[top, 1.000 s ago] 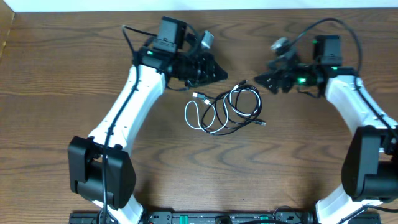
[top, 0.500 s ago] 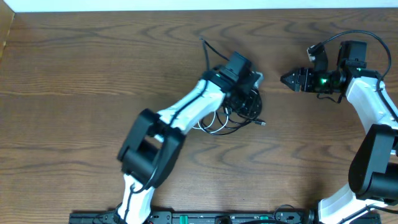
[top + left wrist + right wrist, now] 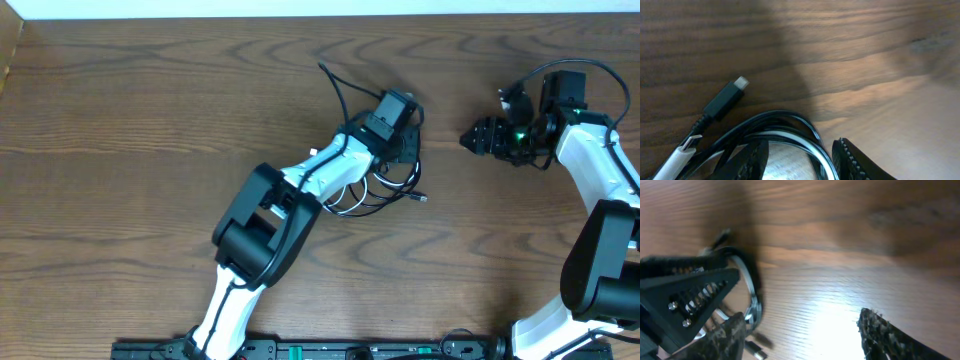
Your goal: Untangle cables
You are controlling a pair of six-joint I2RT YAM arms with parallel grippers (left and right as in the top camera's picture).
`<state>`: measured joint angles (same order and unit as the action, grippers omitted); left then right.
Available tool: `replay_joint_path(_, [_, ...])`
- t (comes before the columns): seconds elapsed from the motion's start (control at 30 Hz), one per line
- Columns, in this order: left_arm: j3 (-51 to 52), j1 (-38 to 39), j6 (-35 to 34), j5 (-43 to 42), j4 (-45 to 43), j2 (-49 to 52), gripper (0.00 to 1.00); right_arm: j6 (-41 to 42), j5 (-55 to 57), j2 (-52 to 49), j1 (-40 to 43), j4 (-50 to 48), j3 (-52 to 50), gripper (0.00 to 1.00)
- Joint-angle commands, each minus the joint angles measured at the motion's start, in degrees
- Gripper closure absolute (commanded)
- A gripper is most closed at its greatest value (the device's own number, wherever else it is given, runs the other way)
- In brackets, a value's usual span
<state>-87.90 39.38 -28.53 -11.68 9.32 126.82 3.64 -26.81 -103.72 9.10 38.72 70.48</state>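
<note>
I need to lower my left gripper next onto the bend of the black cable's loop just below its open fingers and close there, because the cables run together.
The white and black cables lie tangled point(image 3: 385, 192) at the table's middle. My left gripper point(image 3: 403, 155) is down on the far side of the tangle. In the left wrist view its fingers point(image 3: 800, 146) are open, with a loop of the black cable point(image 3: 790, 120) and the white cable point(image 3: 805, 140) lying between them. A black plug point(image 3: 722, 100) and a white plug point(image 3: 682, 150) lie to the left. My right gripper point(image 3: 470, 137) is open and empty to the right of the tangle. The right wrist view shows its fingers point(image 3: 801, 317) wide apart and the cable loop point(image 3: 754, 292) at left.
The wooden table point(image 3: 150, 120) runs to a pale wall at the back edge. The left arm point(image 3: 320, 170) lies across the left part of the tangle. A thick black robot wire point(image 3: 335, 85) arcs behind the left wrist. A small black plug point(image 3: 422, 199) lies at the tangle's right.
My left arm swung from the back left onto the tangle and now has its fingers around a loop. My right gripper drew back to the right.
</note>
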Motion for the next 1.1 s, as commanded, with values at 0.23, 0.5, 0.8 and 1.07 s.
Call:
replay_joint_path(0.23, [-0.9, 4.4, 0.6, 16.1, 0.3, 2.2, 0.56, 11.8, 11.3, -0.5, 0.2, 1.5, -0.1, 0.27])
replay_joint_path(0.5, [-0.9, 6.9, 3.4, 16.3, 3.0, 6.4, 0.62, 11.8, 12.6, -0.5, 0.2, 2.5, -0.1, 0.25])
replay_joint_path(0.8, [-1.0, 6.6, 3.4, 15.8, 6.3, 3.1, 0.93, 11.8, 12.9, -0.5, 0.2, 3.0, -0.1, 0.23])
replay_joint_path(1.07, [-1.0, -0.6, 3.4, -13.3, 15.5, -13.2, 0.93, 1.2, -5.6, -0.4, 0.2, 2.1, -0.1, 0.27])
